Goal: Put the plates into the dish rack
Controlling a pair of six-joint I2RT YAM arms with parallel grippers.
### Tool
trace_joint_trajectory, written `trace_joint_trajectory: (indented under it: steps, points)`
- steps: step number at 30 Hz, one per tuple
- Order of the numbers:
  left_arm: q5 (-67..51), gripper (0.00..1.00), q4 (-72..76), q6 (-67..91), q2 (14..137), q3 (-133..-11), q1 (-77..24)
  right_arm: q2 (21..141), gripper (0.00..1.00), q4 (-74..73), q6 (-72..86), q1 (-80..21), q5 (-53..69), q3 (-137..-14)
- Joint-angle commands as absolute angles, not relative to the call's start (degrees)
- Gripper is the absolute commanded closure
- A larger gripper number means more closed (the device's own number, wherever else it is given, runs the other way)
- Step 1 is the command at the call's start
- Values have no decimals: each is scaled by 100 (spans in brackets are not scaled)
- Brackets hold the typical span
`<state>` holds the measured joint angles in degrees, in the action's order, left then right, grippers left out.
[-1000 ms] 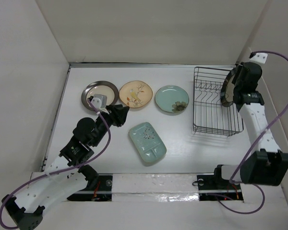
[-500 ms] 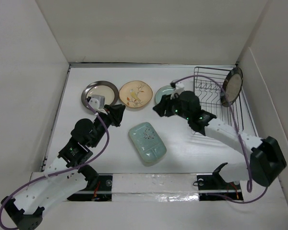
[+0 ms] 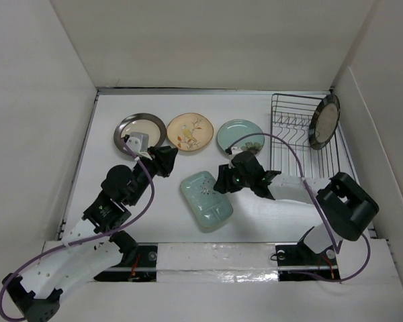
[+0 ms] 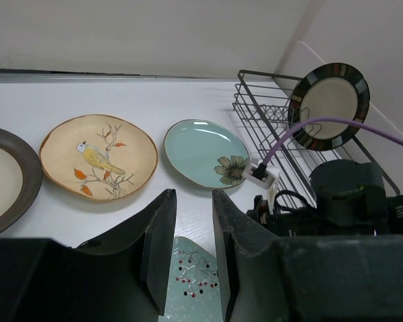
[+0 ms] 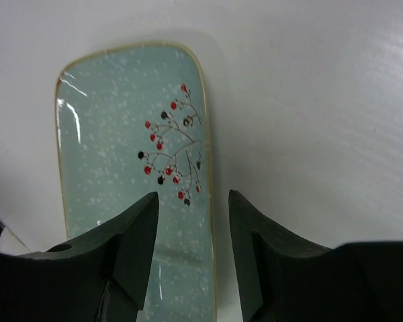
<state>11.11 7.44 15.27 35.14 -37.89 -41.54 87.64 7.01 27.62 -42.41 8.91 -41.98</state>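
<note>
The rectangular plate's berry-side long edge (image 5: 211,209) already runs between my right gripper's open fingers. I will bring the gripper down around that edge and close on it.
A dark-rimmed plate (image 3: 324,121) stands upright in the black wire dish rack (image 3: 272,141) at the right. On the table lie another dark-rimmed plate (image 3: 140,129), a cream bird plate (image 3: 189,131), a round teal flowered plate (image 3: 240,137) and a rectangular teal speckled plate (image 3: 206,200). My right gripper (image 5: 193,201) is open and empty, low over the rectangular plate (image 5: 121,134), its jaws either side of the plate's long edge. My left gripper (image 4: 193,201) is open and empty, hovering above the table just in front of the dark-rimmed and bird plates.
White walls close in the table on three sides. The right arm (image 3: 289,188) stretches across the table in front of the rack, its purple cable looping over it. The left arm (image 3: 114,194) reaches in from the near left.
My right arm has left the dark-rimmed plate standing in the rack and swung left and down to the rectangular plate. The left gripper has barely moved.
</note>
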Motion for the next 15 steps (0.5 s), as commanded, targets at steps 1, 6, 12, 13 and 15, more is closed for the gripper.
trace_joint_trajectory:
  steps: [1, 6, 12, 13, 15]
  points:
    - [1046, 75, 984, 1441, 3481, -3867, -4175, 8859, 49, 1221, 3014, -4307, 1055, -3947]
    - [1029, 74, 932, 1441, 3568, -3885, -4175, 9070, 56, 1581, 3216, -4359, 1204, -3700]
    - [1028, 74, 950, 1441, 3533, -3885, -4175, 9561, 81, 2144, 3454, -4482, 1450, -3621]
    - [1002, 74, 941, 1441, 3525, -3876, -4175, 9606, 92, 2284, 3489, -4482, 1485, -3612]
    - [1002, 74, 1010, 1433, 3463, -3859, -4175, 9598, 100, 2381, 3568, -4543, 1494, -3595]
